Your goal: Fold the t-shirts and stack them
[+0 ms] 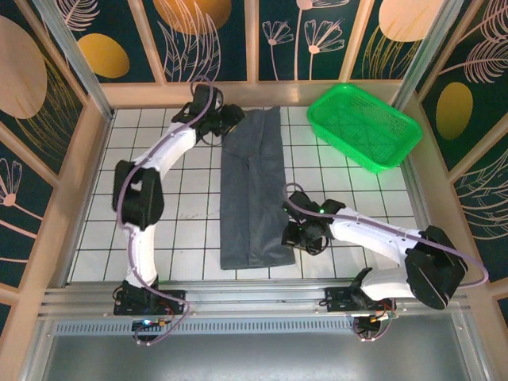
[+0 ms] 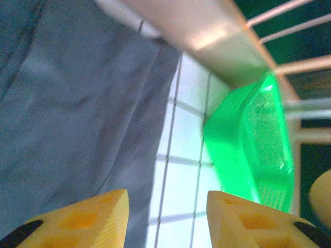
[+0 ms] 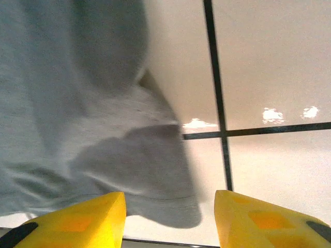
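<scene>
My right gripper should next lower its open fingers back over both sides of the t-shirt's edge by the t-shirt's near corner [image 1: 292, 257] [image 3: 190, 201] and close. That edge is below my gripper and slightly back from it.
The dark slate-grey t-shirt [image 1: 252, 190] lies on the white tiled table as a long narrow strip running from the back wall toward the near edge. My left gripper [image 1: 232, 119] hovers at the strip's far left corner. In the left wrist view it [image 2: 165, 199] stands open, with the cloth [image 2: 67, 103] to its left and bare tiles between the jaws. My right gripper [image 1: 295, 236] is at the strip's near right corner. In the right wrist view it [image 3: 170, 201] is open above the shirt's rounded corner [image 3: 77, 113], holding nothing.
A green plastic basket [image 1: 363, 125] sits at the back right, seen close by in the left wrist view [image 2: 253, 144]. A wooden frame [image 1: 262, 94] borders the table at the back and sides. Bare tiles lie on both sides of the shirt.
</scene>
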`<act>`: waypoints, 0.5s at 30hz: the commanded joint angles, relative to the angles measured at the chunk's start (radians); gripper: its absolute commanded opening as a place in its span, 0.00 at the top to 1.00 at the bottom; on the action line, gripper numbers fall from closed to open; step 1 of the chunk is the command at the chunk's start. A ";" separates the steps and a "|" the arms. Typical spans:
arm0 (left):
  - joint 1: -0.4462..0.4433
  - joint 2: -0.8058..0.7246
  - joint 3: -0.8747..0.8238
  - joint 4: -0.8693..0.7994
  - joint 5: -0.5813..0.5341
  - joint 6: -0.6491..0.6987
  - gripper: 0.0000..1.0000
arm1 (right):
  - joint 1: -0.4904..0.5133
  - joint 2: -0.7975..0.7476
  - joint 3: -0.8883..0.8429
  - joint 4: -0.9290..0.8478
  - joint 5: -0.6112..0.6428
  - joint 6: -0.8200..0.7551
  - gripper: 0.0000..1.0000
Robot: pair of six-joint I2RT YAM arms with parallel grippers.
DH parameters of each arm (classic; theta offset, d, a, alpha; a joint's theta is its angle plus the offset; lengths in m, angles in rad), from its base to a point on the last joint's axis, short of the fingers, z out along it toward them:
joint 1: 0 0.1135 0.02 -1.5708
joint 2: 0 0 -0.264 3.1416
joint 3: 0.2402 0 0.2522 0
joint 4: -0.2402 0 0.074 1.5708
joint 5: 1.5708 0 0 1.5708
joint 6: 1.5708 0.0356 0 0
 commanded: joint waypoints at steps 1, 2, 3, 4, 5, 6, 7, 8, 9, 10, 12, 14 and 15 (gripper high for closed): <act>-0.010 -0.151 -0.282 -0.146 -0.051 0.088 0.58 | 0.006 0.039 -0.029 0.016 -0.003 -0.093 0.50; -0.011 -0.211 -0.364 -0.162 -0.052 0.106 0.58 | 0.012 0.056 -0.033 0.035 -0.016 -0.106 0.50; -0.011 -0.257 -0.445 -0.178 -0.047 0.121 0.58 | 0.015 0.072 -0.033 0.050 -0.026 -0.116 0.50; -0.013 -0.305 -0.525 -0.202 -0.041 0.136 0.59 | 0.019 0.091 -0.027 0.064 -0.037 -0.124 0.51; -0.014 -0.369 -0.598 -0.227 -0.036 0.149 0.59 | 0.020 0.111 -0.020 0.075 -0.050 -0.131 0.51; -0.015 -0.410 -0.655 -0.249 -0.033 0.159 0.59 | 0.023 0.130 -0.011 0.080 -0.059 -0.137 0.52; -0.016 -0.458 -0.718 -0.274 -0.027 0.167 0.58 | 0.028 0.152 -0.001 0.082 -0.066 -0.144 0.53; -0.017 -0.504 -0.777 -0.293 -0.019 0.173 0.58 | 0.033 0.172 0.007 0.080 -0.072 -0.147 0.54; -0.019 -0.539 -0.825 -0.312 -0.010 0.177 0.58 | 0.038 0.191 0.009 0.079 -0.077 -0.149 0.56; -0.020 -0.578 -0.867 -0.332 0.001 0.181 0.58 | 0.041 0.211 0.009 0.075 -0.082 -0.149 0.59; -0.034 -0.628 -0.932 -0.373 0.024 0.187 0.58 | 0.049 0.237 0.003 0.070 -0.087 -0.149 0.63; -0.066 -0.682 -1.000 -0.381 0.053 0.159 0.57 | 0.057 0.245 0.002 0.069 -0.087 -0.144 0.70; -0.078 -0.708 -1.030 -0.370 0.079 0.133 0.57 | 0.059 0.243 0.002 0.071 -0.088 -0.141 0.74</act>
